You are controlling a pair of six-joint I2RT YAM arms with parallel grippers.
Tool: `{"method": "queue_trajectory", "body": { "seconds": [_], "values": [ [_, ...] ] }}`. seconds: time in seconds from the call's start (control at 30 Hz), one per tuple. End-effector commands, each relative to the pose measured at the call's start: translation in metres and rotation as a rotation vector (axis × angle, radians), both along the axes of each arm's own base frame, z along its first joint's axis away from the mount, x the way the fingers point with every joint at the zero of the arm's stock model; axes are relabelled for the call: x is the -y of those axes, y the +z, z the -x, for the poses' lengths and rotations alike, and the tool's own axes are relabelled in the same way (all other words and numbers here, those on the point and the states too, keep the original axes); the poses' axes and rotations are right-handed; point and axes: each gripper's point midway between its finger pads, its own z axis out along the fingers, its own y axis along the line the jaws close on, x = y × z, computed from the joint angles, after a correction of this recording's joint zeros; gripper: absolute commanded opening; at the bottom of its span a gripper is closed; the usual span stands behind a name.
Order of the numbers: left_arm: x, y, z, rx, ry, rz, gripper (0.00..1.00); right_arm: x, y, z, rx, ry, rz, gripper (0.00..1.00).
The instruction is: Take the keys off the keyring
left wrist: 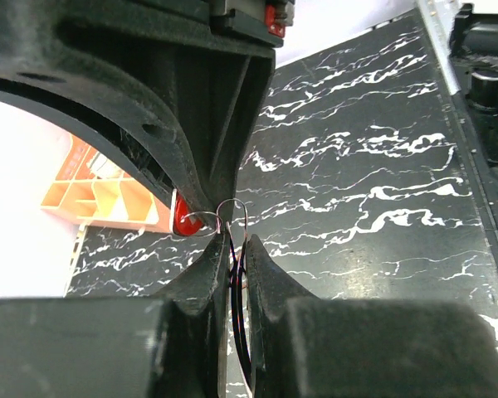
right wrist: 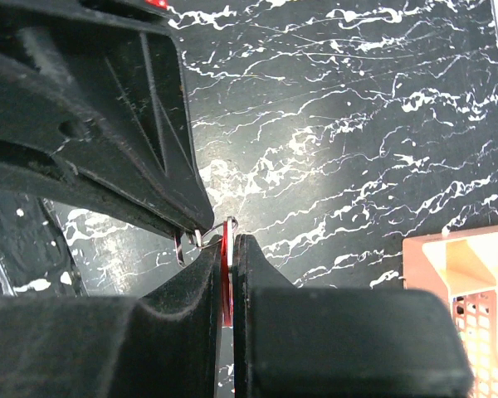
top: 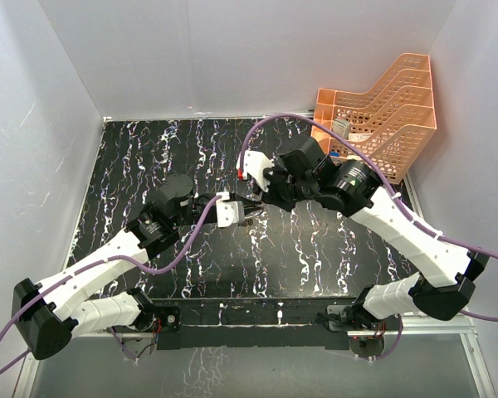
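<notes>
The right gripper moves from the left gripper toward the orange tray next, lowers to the bare tabletop below it and releases the red key tag (right wrist: pixel 225 250).
Both grippers meet tip to tip above the middle of the black marbled table (top: pixel 149 166). My left gripper (top: pixel 246 215) (left wrist: pixel 235 240) is shut on the keyring (left wrist: pixel 237 311), a thin wire loop standing edge-on between its fingers. A smaller silver wire loop (left wrist: pixel 244 214) pokes out above the tips. My right gripper (top: pixel 261 194) (right wrist: pixel 226 242) is shut on the red key (right wrist: pixel 225 250) tag, held flat between its pads. That tag's red end (left wrist: pixel 183 217) also shows in the left wrist view, right beside the ring. In the top view the ring and tag are hidden between the fingers.
An orange mesh tray (top: pixel 382 116) stands at the back right corner against the wall, with a small object inside. White walls close in the table on three sides. The arm bases sit along the near edge.
</notes>
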Motion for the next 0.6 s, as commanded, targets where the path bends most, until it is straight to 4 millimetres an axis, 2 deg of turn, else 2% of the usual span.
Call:
{"method": "queue_trajectory", "body": {
  "seconds": [0.0,0.1,0.33,0.57],
  "values": [
    [0.005,0.053,0.060,0.083,-0.282,0.129,0.00,-0.027,0.034,0.000,0.102,0.165,-0.107,0.00],
    [0.005,0.060,0.070,0.081,-0.338,0.146,0.00,-0.032,0.034,0.011,0.085,0.227,-0.139,0.00],
    [0.008,0.068,0.079,0.075,-0.398,0.180,0.00,-0.040,0.023,0.013,0.047,0.252,-0.141,0.00],
    [0.009,0.073,0.082,0.074,-0.420,0.232,0.00,-0.050,-0.002,0.012,-0.024,0.264,-0.113,0.00]
  ]
}}
